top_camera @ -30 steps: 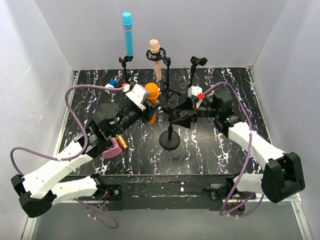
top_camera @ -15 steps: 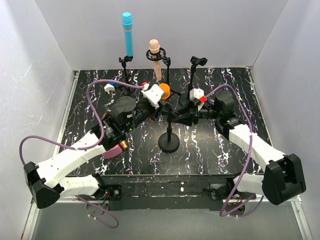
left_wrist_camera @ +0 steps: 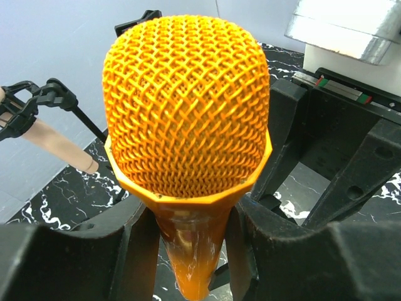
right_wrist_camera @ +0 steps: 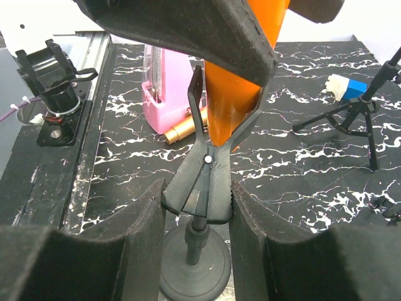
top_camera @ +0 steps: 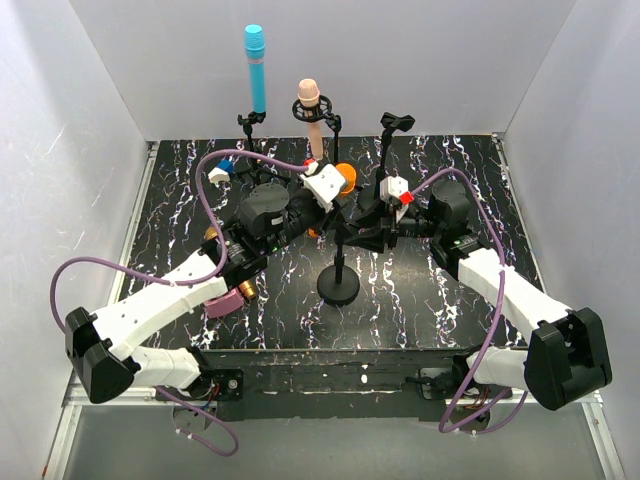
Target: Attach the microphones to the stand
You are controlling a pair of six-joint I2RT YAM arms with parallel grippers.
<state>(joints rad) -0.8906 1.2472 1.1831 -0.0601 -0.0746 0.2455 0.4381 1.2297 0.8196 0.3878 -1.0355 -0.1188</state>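
I should next move my left gripper slightly to the right in the top view and only then open it to release the orange microphone between the clip's prongs, as they are still off to one side of its body.
My left gripper [top_camera: 322, 205] is shut on the orange microphone [left_wrist_camera: 188, 138], its mesh head [top_camera: 345, 177] up and its body [right_wrist_camera: 237, 88] just beside the prongs of a black spring clip [right_wrist_camera: 203, 169]. My right gripper [right_wrist_camera: 199, 210] is shut on that clip's handles, atop a round-based stand [top_camera: 339, 283]. The cyan microphone [top_camera: 256, 68] and the pale pink microphone [top_camera: 312, 112] stand clipped on stands at the back. The golden-brown microphone [right_wrist_camera: 180, 130] lies on the mat beside a pink box.
A flat pink box [right_wrist_camera: 164, 94] lies at the front left of the mat. An empty round-based stand with a clip [top_camera: 393, 130] is at the back right. A small blue-and-white object [right_wrist_camera: 346, 86] lies near a tripod's legs. White walls enclose the table.
My left arm has swung right and away from me, carrying the orange microphone to the clip of the round-based stand. My right gripper has stayed on the clip.
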